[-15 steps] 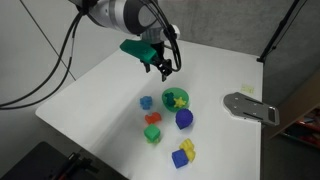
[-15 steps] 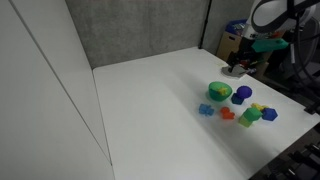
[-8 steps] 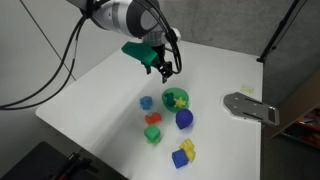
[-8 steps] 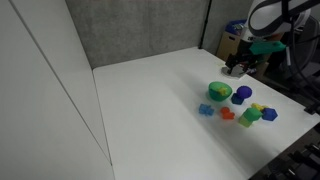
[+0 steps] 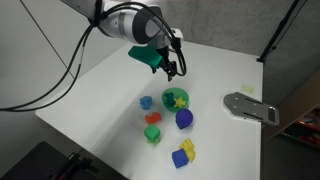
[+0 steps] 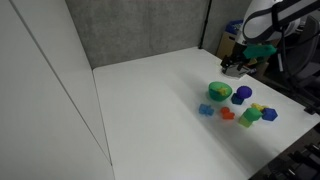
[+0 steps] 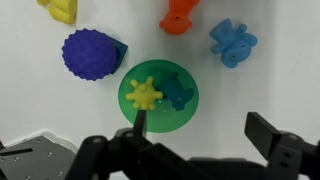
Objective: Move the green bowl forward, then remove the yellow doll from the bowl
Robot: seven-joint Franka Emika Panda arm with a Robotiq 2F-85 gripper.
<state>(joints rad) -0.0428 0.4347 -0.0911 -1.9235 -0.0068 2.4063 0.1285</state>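
Observation:
The yellow doll lies clear of the green bowl's rim beside the dark teal toy. My gripper needs to move down and toward the green bowl, onto the bowl's rim (image 5: 163, 99) there.
The green bowl (image 5: 175, 99) (image 6: 219, 92) (image 7: 158, 96) sits on the white table among toy pieces. Inside it lies the yellow doll (image 7: 143, 95) (image 5: 179, 99), star-shaped, beside a dark teal toy (image 7: 178, 96). My gripper (image 5: 171, 68) (image 6: 232, 69) (image 7: 200, 125) hangs above the table, up and behind the bowl in an exterior view. Its fingers are spread wide and hold nothing. In the wrist view one fingertip overlaps the bowl's near rim.
Around the bowl lie a blue spiky ball (image 7: 90, 53) (image 5: 184, 119), a blue figure (image 7: 232, 42) (image 5: 146, 103), an orange figure (image 7: 178, 14) (image 5: 153, 118), a green cube (image 5: 152, 134) and a blue-and-yellow block (image 5: 183, 154). A grey metal plate (image 5: 250, 108) lies at the table's side.
My gripper has shifted slightly up and away from the bowl in the exterior view. The bowl and toys have not moved.

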